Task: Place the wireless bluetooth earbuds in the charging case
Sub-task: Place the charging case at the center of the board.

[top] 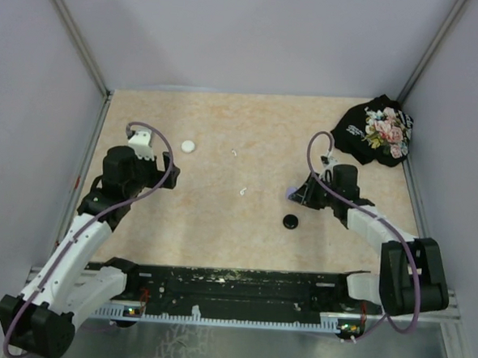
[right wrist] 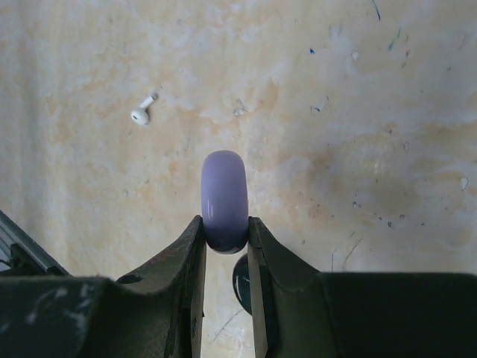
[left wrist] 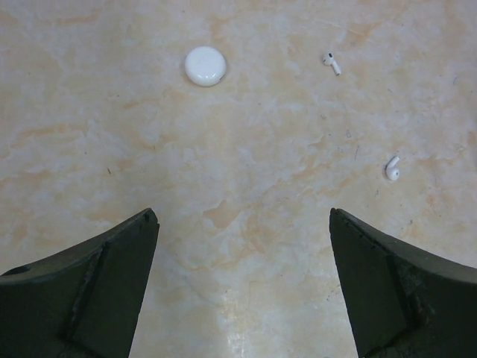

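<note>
My right gripper will go down next to the black round case and let go of the lavender round case [top: 291, 195], because that lavender case hangs on edge above bare table.
My right gripper [right wrist: 226, 233] is shut on a lavender round case [right wrist: 224, 195], held on edge just above the table; in the top view the case [top: 291, 195] sits at the right gripper [top: 296, 196]. A white earbud [right wrist: 143, 112] lies ahead of it to the left. My left gripper [left wrist: 244, 218] is open and empty over bare table. Ahead of it lie a white round case [left wrist: 205, 66] and two white earbuds [left wrist: 332, 63] [left wrist: 392, 169]. The top view shows the white case [top: 188, 146] and the earbuds [top: 234, 153] [top: 242, 190]. No black or purple earbuds show.
A black round case [top: 291, 222] lies near the front, just below the right gripper, and shows partly behind its fingers [right wrist: 240, 280]. A black cloth with a flower print [top: 376, 130] lies in the back right corner. Walls stand on three sides.
</note>
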Controlling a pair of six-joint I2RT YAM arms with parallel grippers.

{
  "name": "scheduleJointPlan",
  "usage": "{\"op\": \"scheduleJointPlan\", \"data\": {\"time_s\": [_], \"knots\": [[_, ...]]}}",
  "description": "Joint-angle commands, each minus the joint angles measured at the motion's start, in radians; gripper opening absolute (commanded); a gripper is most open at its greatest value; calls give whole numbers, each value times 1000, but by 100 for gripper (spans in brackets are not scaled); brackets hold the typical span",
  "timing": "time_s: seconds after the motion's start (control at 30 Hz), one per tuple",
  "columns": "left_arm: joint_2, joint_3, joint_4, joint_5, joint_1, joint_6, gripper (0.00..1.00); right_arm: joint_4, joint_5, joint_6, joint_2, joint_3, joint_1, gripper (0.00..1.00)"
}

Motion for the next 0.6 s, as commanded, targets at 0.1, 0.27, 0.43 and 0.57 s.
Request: {"op": "scheduleJointPlan", "data": {"time_s": [0.1, 0.27, 0.43, 0.57], "knots": [[-35, -17, 86, 131, 85, -44, 100, 11, -33, -15, 140, 47, -6, 0], [-32, -31, 106, 160, 120, -57, 100, -10, -17, -41, 176, 50, -7, 12], [31, -13, 97, 151, 134, -102, 100, -54, 40, -62, 141, 52, -7, 38], [101, 17, 91, 193, 135, -126, 100, -82, 81, -77, 111, 46, -7, 57]]}}
